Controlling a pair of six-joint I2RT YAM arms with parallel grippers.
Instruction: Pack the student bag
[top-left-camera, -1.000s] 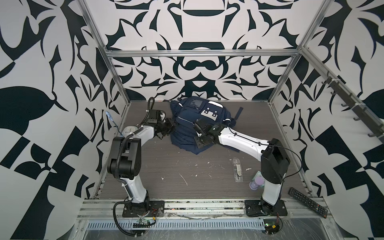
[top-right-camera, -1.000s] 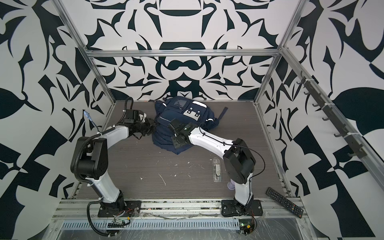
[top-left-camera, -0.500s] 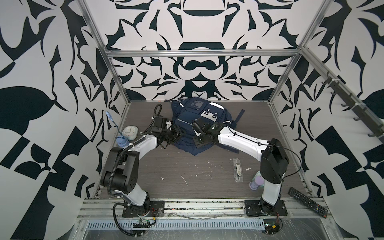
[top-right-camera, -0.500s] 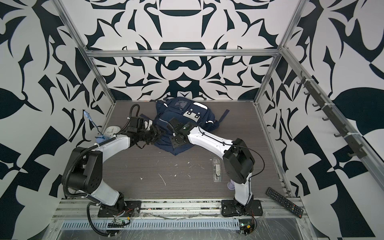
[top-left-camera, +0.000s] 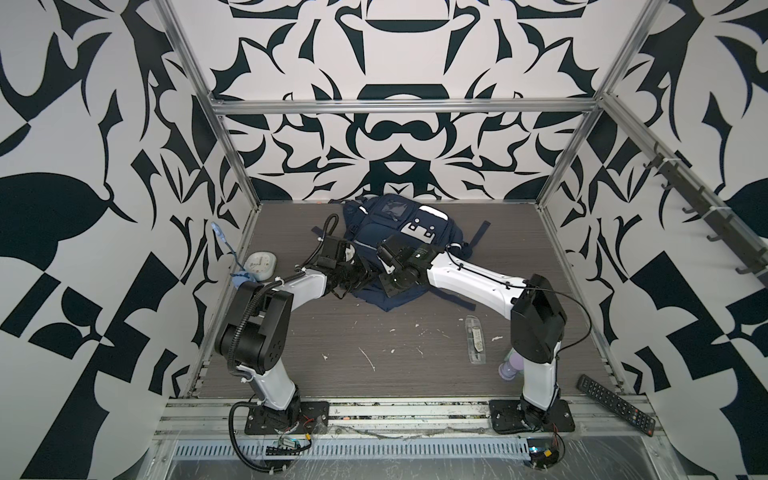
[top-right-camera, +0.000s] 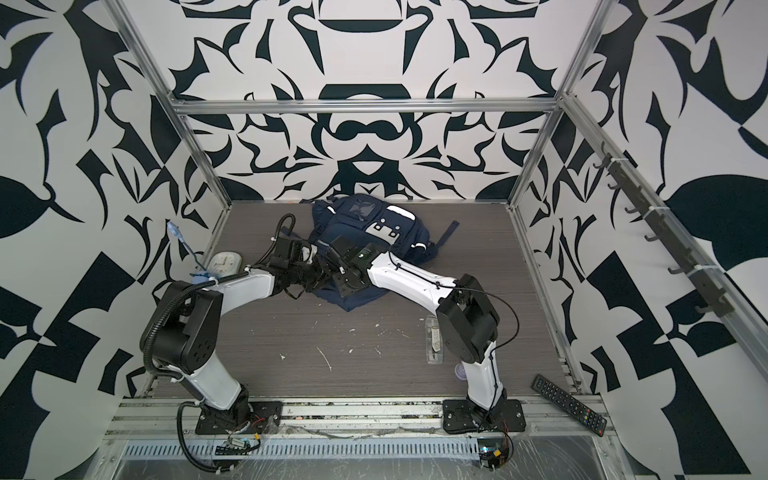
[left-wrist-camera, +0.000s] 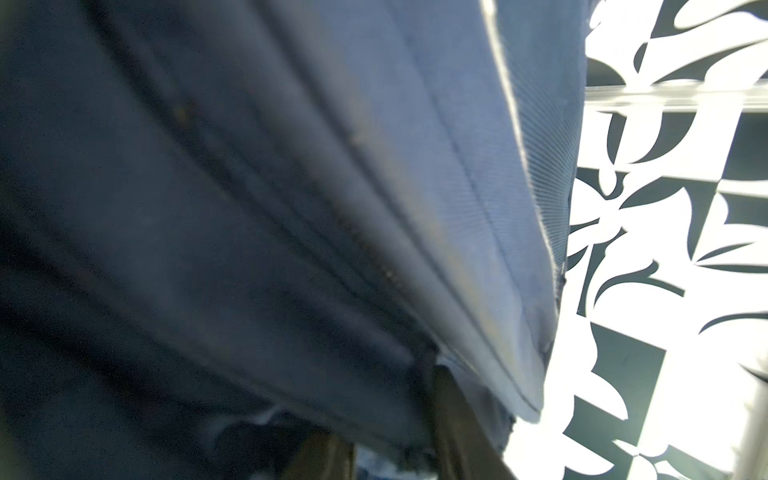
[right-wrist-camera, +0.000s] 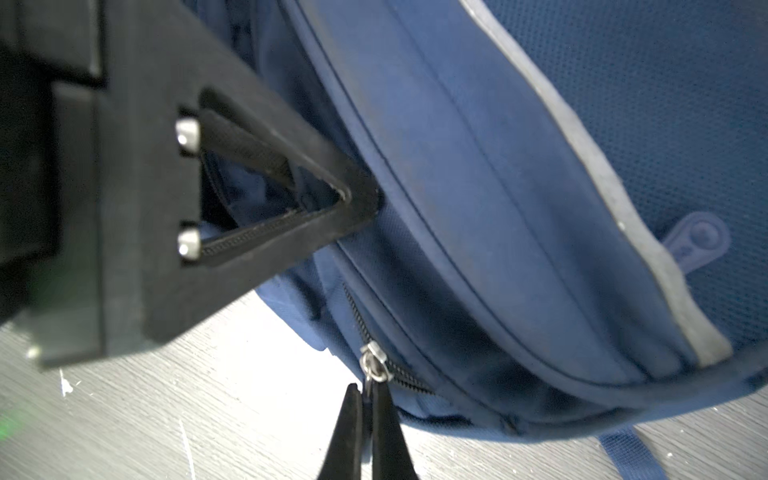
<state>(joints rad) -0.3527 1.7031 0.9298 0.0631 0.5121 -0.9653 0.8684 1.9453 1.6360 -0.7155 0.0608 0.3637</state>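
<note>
I will pull the zip's pull outward along the zip to the bag's edge (top-left-camera: 450, 244) beside the dotted patch with my right gripper next and release it, because the teeth continue past the slider.
The student bag (top-left-camera: 399, 232), navy with a white-grey dotted patch, lies flat at the back of the grey table in both top views (top-right-camera: 365, 232). At its near edge both grippers meet. My right gripper (right-wrist-camera: 368, 392) is shut on the pull of a silver zip slider (right-wrist-camera: 374, 359), low over the table. My left gripper (right-wrist-camera: 361, 199) comes in beside it, its fingertips pinched on a fold of the bag's fabric by the zip opening. In the left wrist view blue fabric fills most of the frame, with the patterned wall at the right, and my left gripper's fingertips show at the bottom edge. In a top view, the left gripper (top-left-camera: 357, 276) sits just left of the right gripper (top-left-camera: 388, 286).
A white round clock (top-left-camera: 260, 266) lies by the left wall. A clear plastic case (top-left-camera: 476, 338) and a purple bottle (top-left-camera: 510, 368) sit near the right arm's base. A black remote (top-left-camera: 614, 409) rests on the front rail at the right. White scraps dot the floor.
My left arm has swung from the bag's left side to its near edge and closed on the fabric. The clock it covered now shows. The right gripper has kept its hold.
</note>
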